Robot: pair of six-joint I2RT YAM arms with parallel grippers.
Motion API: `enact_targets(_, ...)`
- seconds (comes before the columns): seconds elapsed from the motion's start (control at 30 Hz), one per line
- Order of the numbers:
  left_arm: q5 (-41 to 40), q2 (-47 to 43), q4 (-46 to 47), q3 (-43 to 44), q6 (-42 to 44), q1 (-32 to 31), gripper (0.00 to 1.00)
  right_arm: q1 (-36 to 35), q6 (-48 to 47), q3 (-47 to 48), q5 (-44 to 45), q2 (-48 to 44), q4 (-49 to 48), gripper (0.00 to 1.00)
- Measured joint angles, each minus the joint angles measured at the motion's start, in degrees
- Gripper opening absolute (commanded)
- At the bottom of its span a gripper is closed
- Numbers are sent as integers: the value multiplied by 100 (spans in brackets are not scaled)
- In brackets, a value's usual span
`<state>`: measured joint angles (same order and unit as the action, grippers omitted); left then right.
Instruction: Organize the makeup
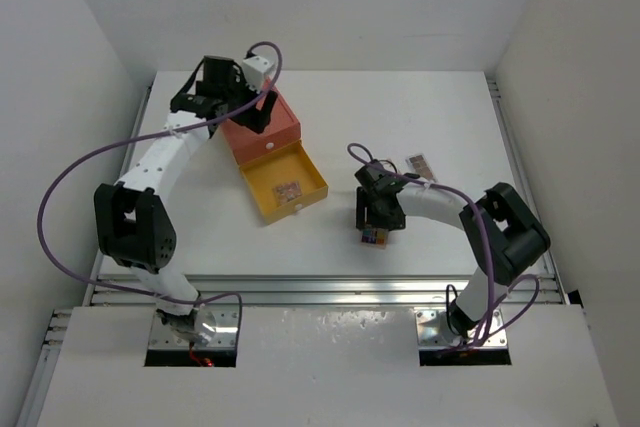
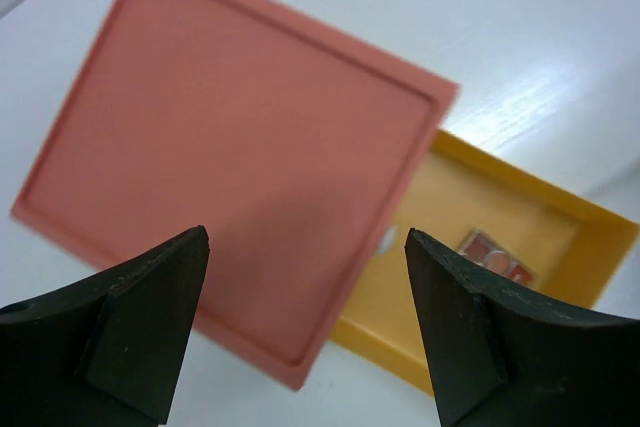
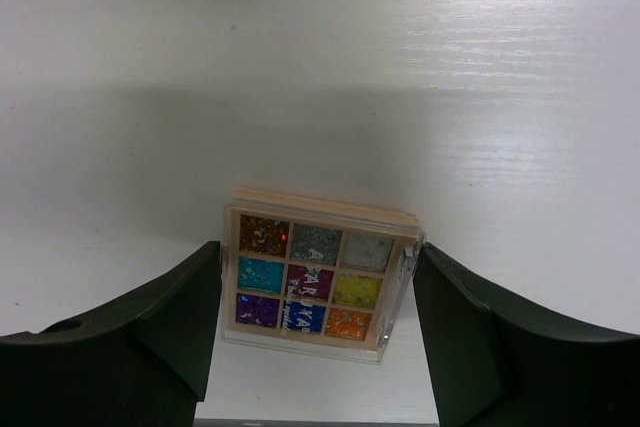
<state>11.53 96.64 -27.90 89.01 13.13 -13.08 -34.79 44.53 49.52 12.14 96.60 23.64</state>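
Observation:
I next raise my right gripper, go left in the top view and lower into the open yellow drawer (image 1: 262,179) to release, as another palette already lies there.
My right gripper (image 3: 318,287) is closed on a small multicoloured eyeshadow palette (image 3: 315,275), one finger against each side, just over the white table; the palette also shows in the top view (image 1: 375,237) under the gripper (image 1: 378,219). A pink-brown palette (image 1: 288,190) lies in the open yellow drawer (image 1: 262,179) and shows in the left wrist view (image 2: 497,255). Another palette (image 1: 421,165) lies on the table behind the right arm. My left gripper (image 2: 305,292) is open and empty above the orange box top (image 2: 240,147). No black brushes or pencils are in view.
The orange drawer box (image 1: 262,127) stands at the back left with its yellow drawer (image 2: 560,227) pulled out toward the front. White walls close in the table on three sides. A metal rail (image 1: 320,292) runs along the near edge.

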Motion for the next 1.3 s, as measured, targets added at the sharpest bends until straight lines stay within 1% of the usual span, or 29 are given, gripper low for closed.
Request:
enact_targets(0.1, -199, 20, 17, 20, -170, 348, 86, -9, -221, 131, 111, -70, 247, 30)
enact_targets(0.17, -289, 109, 70, 61, -240, 529, 86, -24, -402, 385, 197, -190, 437, 30)
enact_targets(0.3, -463, 398, 160, 81, -330, 737, 86, -157, -953, 1290, 420, -472, 350, 30)
enact_targets(0.4, -520, 608, 157, 79, -363, 745, 86, -376, -1309, 2046, 402, -422, 2, 30)
enact_targets(0.47, -535, 686, 151, 76, -413, 745, 86, -525, -1449, 2636, 306, -144, -133, 30)
enact_targets(0.57, -551, 713, 155, 76, -474, 739, 86, -739, -1556, 3672, 120, 667, -304, 30)
enact_targets(0.63, -564, 713, 190, 76, -494, 739, 86, -861, -1556, 4111, 26, 1202, -520, 30)
enact_targets(0.73, -584, 710, 192, 76, -501, 745, 86, -1014, -1443, 4356, -55, 1858, -728, 30)
enact_targets(0.83, -592, 699, 192, 76, -503, 745, 86, -1126, -1364, 4363, -31, 2297, -813, 34)
enact_targets(0.9, -599, 688, 192, 76, -503, 745, 86, -1169, -1342, 4363, 7, 2533, -844, 39)
enact_targets(0.93, -601, 684, 195, 76, -503, 745, 86, -1200, -1344, 4363, 31, 2627, -876, 47)
enact_targets(1.0, -601, 660, 190, 76, -503, 745, 86, -1224, -1346, 4363, 39, 2774, -979, 59)
enact_targets(1.03, -601, 643, 192, 76, -503, 745, 86, -1224, -1346, 4363, 28, 2830, -1040, 68)
enact_targets(1.1, -601, 610, 192, 76, -505, 745, 86, -1224, -1355, 4402, -15, 2935, -1113, 77)
enact_targets(1.13, -601, 592, 192, 79, -503, 745, 86, -1222, -1373, 4465, -31, 2999, -1121, 84)
enact_targets(1.2, -601, 562, 192, 79, -505, 745, 86, -1224, -1429, 4553, -70, 3047, -1132, 93)
enact_targets(1.3, -601, 518, 188, 83, -503, 752, 86, -1222, -1611, 4653, -179, 3045, -1207, 98)
